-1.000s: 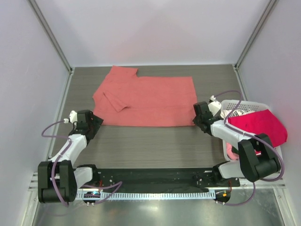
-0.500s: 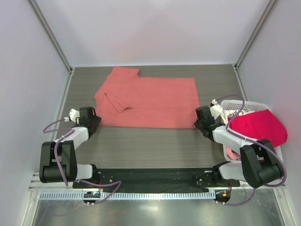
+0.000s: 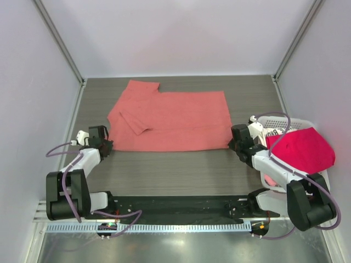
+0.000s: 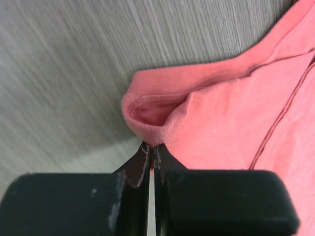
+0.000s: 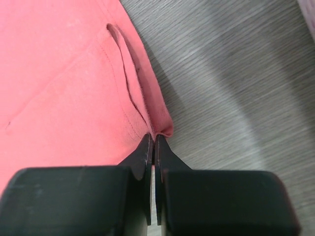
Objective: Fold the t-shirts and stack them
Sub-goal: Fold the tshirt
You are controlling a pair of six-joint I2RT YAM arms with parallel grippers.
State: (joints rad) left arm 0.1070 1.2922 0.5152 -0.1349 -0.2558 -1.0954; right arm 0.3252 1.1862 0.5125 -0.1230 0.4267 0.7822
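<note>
My right gripper should lift slightly next, then draw the shirt's hem back and down toward the black bar, as a creased flap lies across the shirt.
A salmon-coral t-shirt (image 3: 170,120) lies folded lengthwise and spread flat on the dark wood table (image 3: 175,170). My left gripper (image 3: 107,144) is at its near left corner. In the left wrist view the left gripper (image 4: 154,147) is shut on that puckered corner of the shirt (image 4: 226,113). My right gripper (image 3: 236,143) is at the near right corner. In the right wrist view the right gripper (image 5: 154,138) is shut on the hem of the shirt (image 5: 59,83) there. A crimson-pink t-shirt (image 3: 301,148) drapes over the basket, and a white t-shirt with dark lettering (image 3: 272,132) peeks out beside it.
A white lattice basket (image 3: 269,119) stands at the right edge of the table, under my right arm's cable. Grey walls and metal posts close in the back and both sides. The arm bases sit on a black rail (image 3: 175,207) at the near edge.
My left gripper has closed onto the shirt's near left corner. Both arms have drawn slightly toward the near edge, and the shirt's near edge has shifted with them.
</note>
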